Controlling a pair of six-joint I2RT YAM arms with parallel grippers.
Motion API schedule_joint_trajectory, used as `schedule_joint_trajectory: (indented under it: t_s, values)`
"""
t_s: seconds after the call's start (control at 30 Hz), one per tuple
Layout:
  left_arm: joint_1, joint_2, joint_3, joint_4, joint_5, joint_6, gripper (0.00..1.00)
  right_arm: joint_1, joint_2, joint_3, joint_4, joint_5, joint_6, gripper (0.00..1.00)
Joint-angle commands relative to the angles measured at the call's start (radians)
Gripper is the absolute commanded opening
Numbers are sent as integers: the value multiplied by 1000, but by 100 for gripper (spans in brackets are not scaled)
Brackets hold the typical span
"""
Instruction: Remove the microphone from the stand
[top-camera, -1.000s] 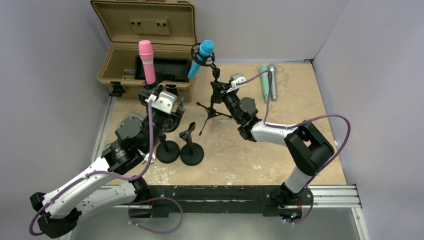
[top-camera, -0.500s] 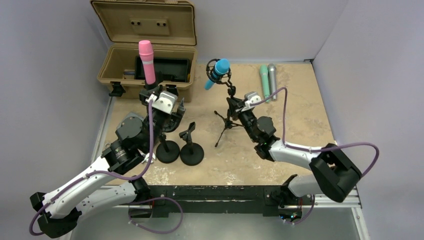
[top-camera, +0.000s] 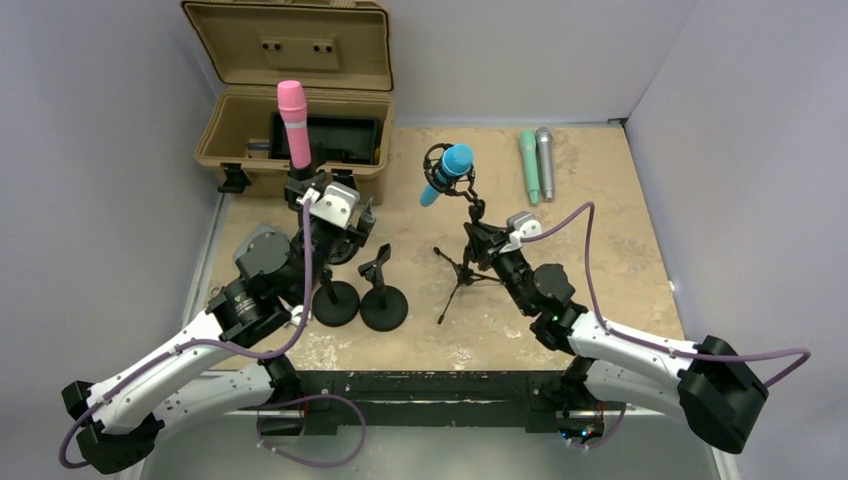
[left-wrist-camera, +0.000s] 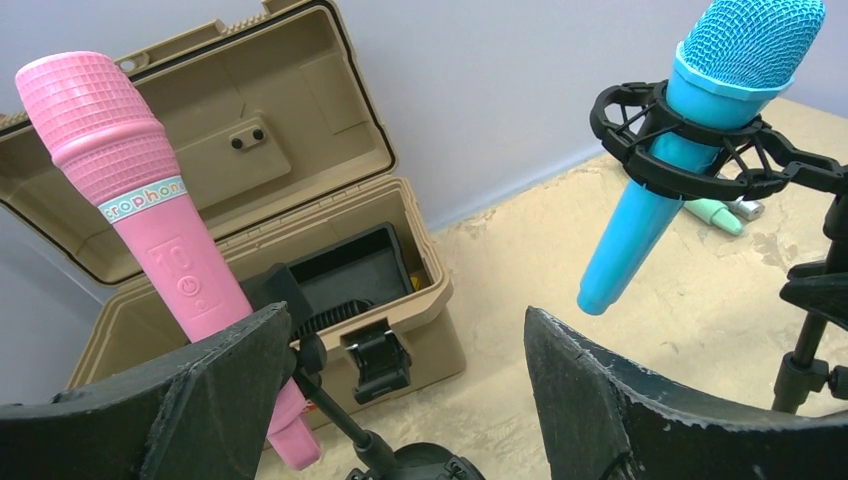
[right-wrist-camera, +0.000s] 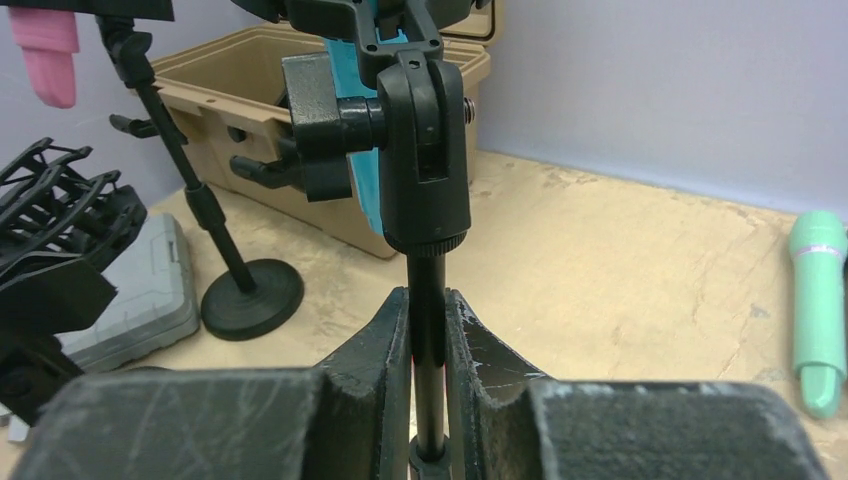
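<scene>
The stand's thin pole (right-wrist-camera: 428, 290) should move back and to the left in the top view, pulled by my right gripper and then released, because the tabletop is clear that way.
A blue microphone (top-camera: 447, 170) sits tilted in a black shock mount on a small tripod stand (top-camera: 460, 272). My right gripper (top-camera: 482, 240) is shut on the stand's thin pole (right-wrist-camera: 428, 290), just under the mount's joint; the blue body (right-wrist-camera: 368, 195) shows behind it. The blue microphone also shows in the left wrist view (left-wrist-camera: 690, 130). A pink microphone (top-camera: 294, 125) stands upright in a clip on a round-base stand (top-camera: 336, 303). My left gripper (top-camera: 338, 212) is open and empty beside it, its jaws wide (left-wrist-camera: 400, 318), with the pink microphone (left-wrist-camera: 150, 200) by the left finger.
An open tan case (top-camera: 290, 80) stands at the back left. A green microphone (top-camera: 528, 165) and a silver one (top-camera: 545, 160) lie at the back right. An empty clip stand (top-camera: 383, 300) stands beside the pink one's base. A grey box (right-wrist-camera: 150, 290) lies by the stands.
My right arm has carried the tripod stand with the blue microphone to the right and nearer the front edge. The left arm has barely moved.
</scene>
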Motion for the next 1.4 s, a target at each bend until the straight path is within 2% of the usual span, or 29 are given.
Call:
schedule_joint_trajectory:
  t_s: [0.0,0.1,0.43,0.5,0.53,0.63,0.73,0.87,1.1,1.23,1.37]
  values:
    - [-10,1,12,14,10,-15,84,39,-51,16,-9,28,69,0]
    - [-12,2,13,14,5,-13,84,92,-64,20,-60,79,73,0]
    - [-15,-6,13,15,1,-11,84,261,-43,51,-135,212,81,12]
    - [-16,-8,12,15,0,-12,84,292,-32,75,-177,242,101,19]
    - [-16,-9,12,14,-2,-11,84,301,-33,89,-206,251,121,26]
    - [-16,-12,13,17,-11,-8,84,306,-68,95,-261,268,179,53]
    - [-16,-19,13,17,-12,-8,84,305,-114,119,-363,277,227,65]
    - [-18,-34,13,17,-13,-16,84,305,-204,131,-463,260,234,69]
    - [-19,-48,16,16,-25,-29,84,303,-367,218,-573,293,229,83]
    - [-19,-48,17,17,-45,-31,84,304,-337,364,-638,331,228,88]
    - [-19,-48,17,17,-53,-36,84,303,-203,583,-754,352,194,88]
